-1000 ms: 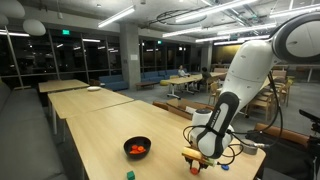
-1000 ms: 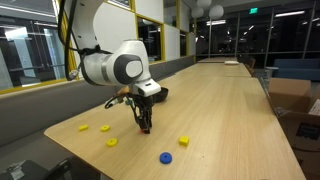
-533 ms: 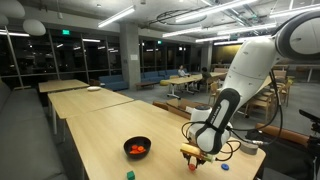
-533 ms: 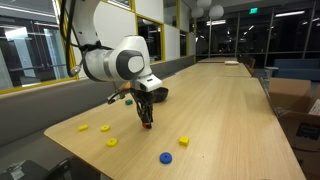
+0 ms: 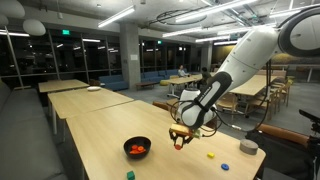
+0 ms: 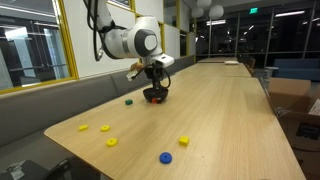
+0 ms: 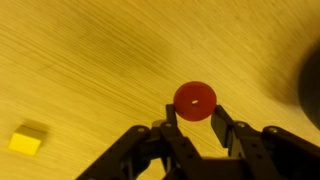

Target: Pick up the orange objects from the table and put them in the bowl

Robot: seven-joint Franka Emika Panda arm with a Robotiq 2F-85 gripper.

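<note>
My gripper should next bring the orange-red disc (image 7: 194, 100) outward over the opening of the black bowl (image 7: 312, 85) and let go of it there, because the bowl is outward and already has orange pieces in it.
My gripper (image 7: 195, 112) is shut on an orange-red disc (image 7: 194, 100) with a small centre hole and holds it above the pale wood table (image 7: 80, 60). In an exterior view the gripper (image 5: 179, 142) hangs in the air just beside the black bowl (image 5: 137, 148), which holds orange pieces (image 5: 138, 151). In an exterior view the gripper (image 6: 157, 88) is over or just in front of the bowl (image 6: 155, 97). A dark edge at the right of the wrist view (image 7: 311, 85) may be the bowl's rim.
A yellow block (image 7: 27, 141) lies on the table. Several yellow pieces (image 6: 104, 127), a blue disc (image 6: 165, 157) and a green piece (image 6: 128, 101) lie near the table's end. A grey round container (image 5: 248, 147) stands near the table edge.
The gripper has risen from the table with the orange-red disc in it and swung away from the table's end to beside the black bowl.
</note>
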